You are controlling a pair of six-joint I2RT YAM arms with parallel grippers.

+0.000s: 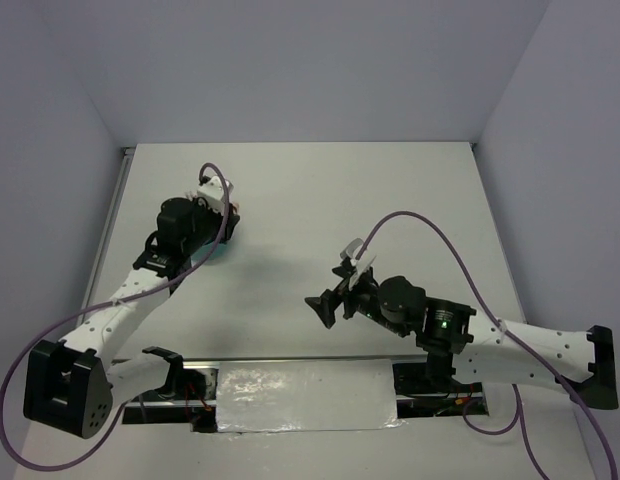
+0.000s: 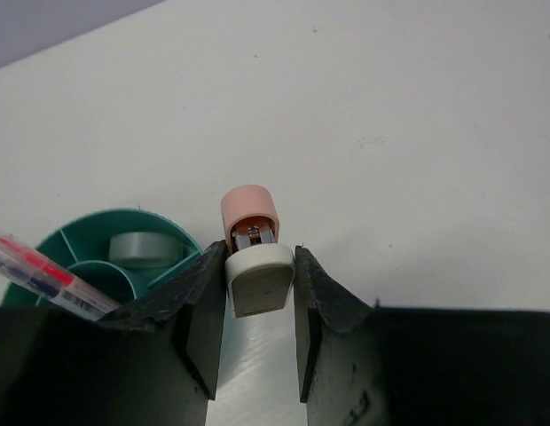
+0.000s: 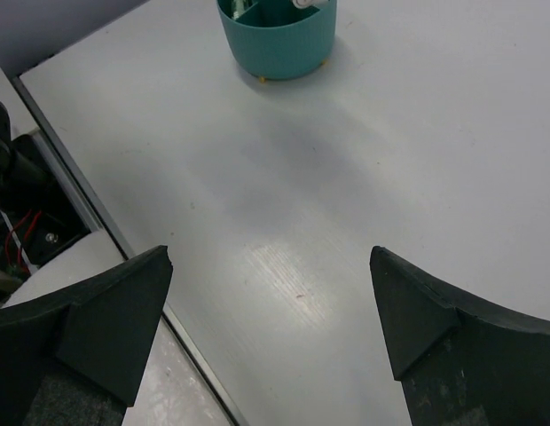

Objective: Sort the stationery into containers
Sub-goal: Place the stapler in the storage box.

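Note:
My left gripper will next go down sideways over the teal container and let go of the stapler (image 2: 250, 209). The container is below it, to the left in the wrist view.
My left gripper (image 2: 259, 252) is shut on a pink capsule-shaped stapler (image 2: 250, 209). The fingertips press on either side of its whitish end, and its pink end points away, over the white table. It hangs just right of the teal container (image 2: 87, 232). A clear tape ring (image 2: 142, 247) and a red-pink pen (image 2: 40, 271) are inside the container. In the top view the left gripper (image 1: 218, 213) covers most of the container (image 1: 222, 252). My right gripper (image 3: 271, 257) (image 1: 335, 288) is open wide with nothing between its fingers. It hovers over bare table, and the container (image 3: 275, 40) stands far ahead of it.
A shiny silver sheet (image 1: 305, 395) lies between the arm bases at the table's near edge. The table's metal edge strip (image 3: 80, 204) and wiring show at the left of the right wrist view. Grey walls close in the back and both sides.

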